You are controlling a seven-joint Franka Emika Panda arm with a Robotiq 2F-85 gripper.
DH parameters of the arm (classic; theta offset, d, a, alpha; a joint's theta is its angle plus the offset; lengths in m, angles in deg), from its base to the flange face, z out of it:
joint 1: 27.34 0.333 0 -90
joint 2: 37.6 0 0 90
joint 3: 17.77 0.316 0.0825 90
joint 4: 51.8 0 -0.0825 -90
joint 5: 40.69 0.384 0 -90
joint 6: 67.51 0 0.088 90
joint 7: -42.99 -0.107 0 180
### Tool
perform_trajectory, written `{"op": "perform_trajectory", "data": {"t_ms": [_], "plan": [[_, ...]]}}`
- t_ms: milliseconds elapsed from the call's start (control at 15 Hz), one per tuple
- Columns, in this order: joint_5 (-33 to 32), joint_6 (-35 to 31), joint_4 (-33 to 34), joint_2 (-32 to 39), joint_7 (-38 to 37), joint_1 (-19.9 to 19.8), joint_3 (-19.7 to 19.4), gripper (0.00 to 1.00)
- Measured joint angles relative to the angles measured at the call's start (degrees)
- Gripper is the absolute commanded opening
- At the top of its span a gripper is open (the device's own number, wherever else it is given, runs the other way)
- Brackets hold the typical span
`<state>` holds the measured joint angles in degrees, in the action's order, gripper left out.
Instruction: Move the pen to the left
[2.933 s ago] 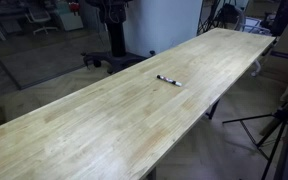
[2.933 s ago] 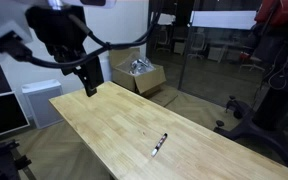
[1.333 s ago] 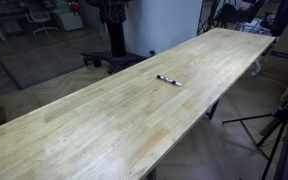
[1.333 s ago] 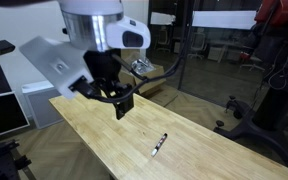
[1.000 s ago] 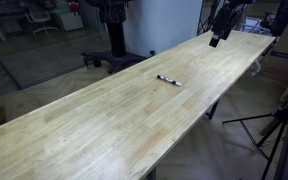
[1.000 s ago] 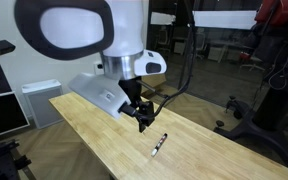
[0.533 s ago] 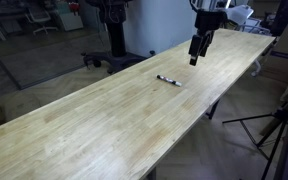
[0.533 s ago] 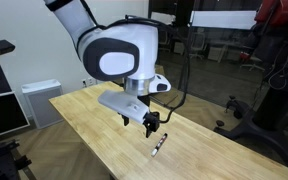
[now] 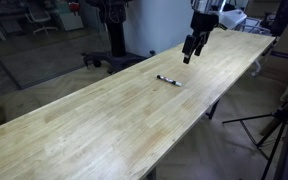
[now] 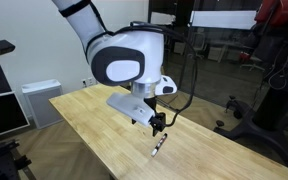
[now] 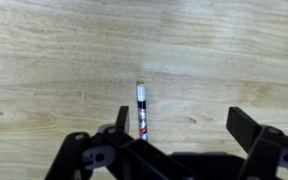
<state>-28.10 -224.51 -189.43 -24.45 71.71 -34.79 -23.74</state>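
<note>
My open gripper moves down and toward the left in the wrist view onto the pen's end (image 9: 162, 77) (image 11: 143, 132) farther from my base next. The reason is that the pen lies nearer one of the gripper's fingers.
The pen (image 9: 168, 79) is a thin dark stick with a pale end, lying flat on the long wooden table (image 9: 104, 120). It also shows in an exterior view (image 10: 160, 145) and in the wrist view (image 11: 141, 110), where its white end points away from the camera. My gripper (image 9: 188, 55) hangs above the table just beyond the pen; in an exterior view (image 10: 158, 128) it hovers just above the pen's far end. In the wrist view the gripper (image 11: 184, 125) is open and empty, with the pen close beside one finger.
The pen lies well in from the table's edges (image 9: 209, 105). A cardboard box (image 10: 134, 70) stands on the floor behind the table. A tripod (image 9: 279, 125) stands beside the table. Dark equipment stands (image 10: 269, 95) are at the room's side.
The arm has swung in over the table and come down towards the pen; half a second ago it was slightly farther off. The pen has not moved.
</note>
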Motion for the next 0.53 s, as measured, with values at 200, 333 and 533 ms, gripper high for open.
{"op": "perform_trajectory", "data": {"t_ms": [200, 333, 533], "plan": [[-0.23, -1.75, 5.76, 6.20, -0.01, -2.97, 2.19, 1.00], [-1.73, 1.23, 11.54, 11.82, -0.10, -4.65, 2.75, 1.00], [-5.86, 9.31, 21.37, 20.74, -0.32, -6.24, 2.77, 1.00]]}}
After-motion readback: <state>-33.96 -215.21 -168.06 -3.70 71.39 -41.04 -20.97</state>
